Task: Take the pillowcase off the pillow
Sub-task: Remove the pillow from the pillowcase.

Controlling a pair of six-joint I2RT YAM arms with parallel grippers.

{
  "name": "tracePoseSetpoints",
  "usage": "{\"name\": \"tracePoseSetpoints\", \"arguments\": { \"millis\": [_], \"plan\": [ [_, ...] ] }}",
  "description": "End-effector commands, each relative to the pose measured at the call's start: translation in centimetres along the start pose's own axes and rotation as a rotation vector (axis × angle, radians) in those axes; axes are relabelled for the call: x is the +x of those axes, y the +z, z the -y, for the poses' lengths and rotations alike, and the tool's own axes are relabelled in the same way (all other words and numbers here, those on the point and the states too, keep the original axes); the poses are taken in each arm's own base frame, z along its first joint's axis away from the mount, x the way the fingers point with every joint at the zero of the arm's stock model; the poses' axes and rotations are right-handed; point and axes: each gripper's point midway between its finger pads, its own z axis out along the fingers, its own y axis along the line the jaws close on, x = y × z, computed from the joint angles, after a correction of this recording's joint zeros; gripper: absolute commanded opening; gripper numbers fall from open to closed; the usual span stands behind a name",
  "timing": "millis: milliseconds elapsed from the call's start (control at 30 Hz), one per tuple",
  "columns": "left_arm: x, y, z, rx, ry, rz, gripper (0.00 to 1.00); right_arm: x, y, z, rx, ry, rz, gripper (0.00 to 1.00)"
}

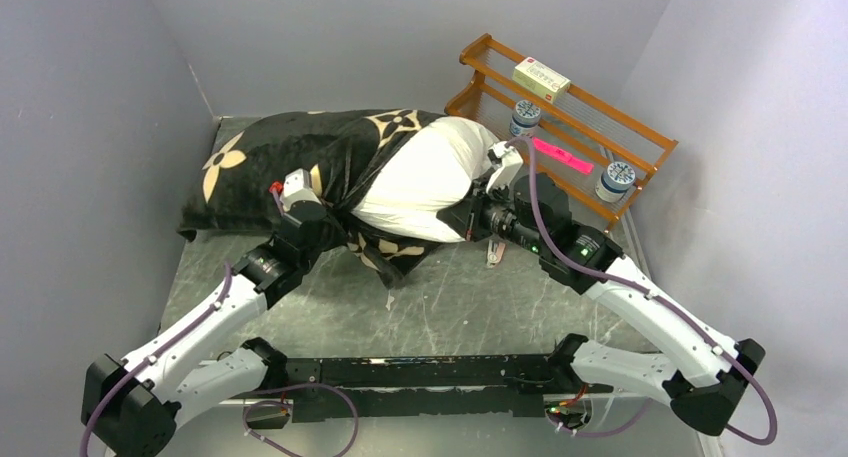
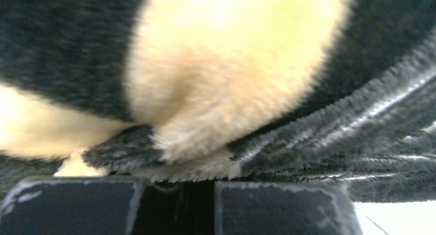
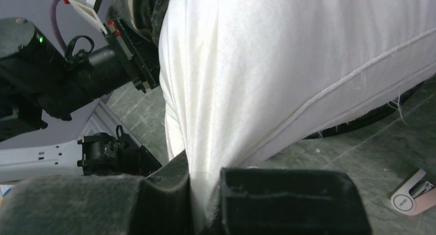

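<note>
I will next pull the pillow's edge, held in my right gripper, back over the near grey tabletop and let go of it, because the pillowcase (image 1: 280,167) still covers the other end of the pillow.
The black plush pillowcase (image 1: 280,167) with tan flower motifs lies at the back left and covers the left part of the white pillow (image 1: 425,177), whose right end bulges out bare. My left gripper (image 1: 330,222) is shut on the pillowcase's open edge; the left wrist view shows black and tan plush (image 2: 216,91) pinched between the jaws. My right gripper (image 1: 462,220) is shut on the pillow's near edge; the right wrist view shows white fabric (image 3: 267,65) pinched between the fingers (image 3: 288,199).
A wooden rack (image 1: 560,107) stands at the back right with a box (image 1: 541,78), two jars (image 1: 524,117) and a pink tag (image 1: 562,155). A small white object (image 1: 493,252) lies on the grey tabletop (image 1: 470,297). Grey walls close in on both sides.
</note>
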Motion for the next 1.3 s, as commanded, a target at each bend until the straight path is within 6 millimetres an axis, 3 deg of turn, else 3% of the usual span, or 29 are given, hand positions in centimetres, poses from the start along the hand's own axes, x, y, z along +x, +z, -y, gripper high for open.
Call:
{"name": "tracePoseSetpoints", "arguments": {
  "millis": [0, 100, 167, 267, 433, 567, 700, 767, 867, 933, 1000, 1133, 1267],
  "plan": [
    [-5.1, 0.3, -12.2, -0.517, 0.077, 0.206, 0.05, -13.2, -11.5, -5.3, -0.146, -0.06, 0.491, 0.0],
    [-7.4, 1.0, -12.3, -0.511, 0.065, 0.237, 0.05, -12.6, -12.6, -5.5, -0.166, -0.087, 0.484, 0.0],
    [-8.9, 2.0, -11.2, -0.46, 0.076, 0.23, 0.05, -11.8, -13.2, -6.3, -0.218, -0.138, 0.466, 0.0],
    [-9.6, 3.0, -9.5, -0.402, 0.103, 0.203, 0.05, -8.8, -12.4, -8.2, -0.371, -0.182, 0.365, 0.0],
    [-8.6, 1.9, -10.4, -0.392, 0.092, 0.206, 0.05, -2.4, -10.6, -9.7, -0.595, -0.183, 0.159, 0.0],
    [-5.8, 0.7, -10.4, -0.309, 0.107, 0.132, 0.12, 2.5, -9.1, -9.5, -0.707, -0.177, -0.006, 0.0],
    [-4.5, -0.8, -10.9, -0.292, 0.124, 0.087, 0.18, 5.2, -6.9, -7.9, -0.67, -0.15, -0.097, 0.01],
    [-4.9, -1.8, -10.8, -0.29, 0.138, 0.091, 0.24, 6.1, -5.8, -7.3, -0.648, -0.145, -0.15, 0.11],
    [-6.0, -3.2, -10.0, -0.254, 0.17, 0.117, 0.35, 6.0, -5.4, -7.1, -0.631, -0.191, -0.171, 0.26],
    [-6.5, -4.0, -9.3, -0.21, 0.203, 0.136, 0.46, 5.2, -5.4, -6.9, -0.602, -0.227, -0.145, 0.44],
    [-7.1, -5.0, -8.7, -0.173, 0.242, 0.156, 0.56, 4.5, -5.5, -6.5, -0.563, -0.264, -0.141, 0.55],
    [-8.7, -7.7, -7.2, -0.084, 0.333, 0.226, 0.72, 2.1, -5.4, -5.8, -0.451, -0.338, -0.135, 0.66],
    [-9.0, -9.1, -6.0, 0.009, 0.413, 0.259, 0.82, 0.2, -4.3, -3.5, -0.272, -0.351, -0.13, 0.72]
  ]
}}
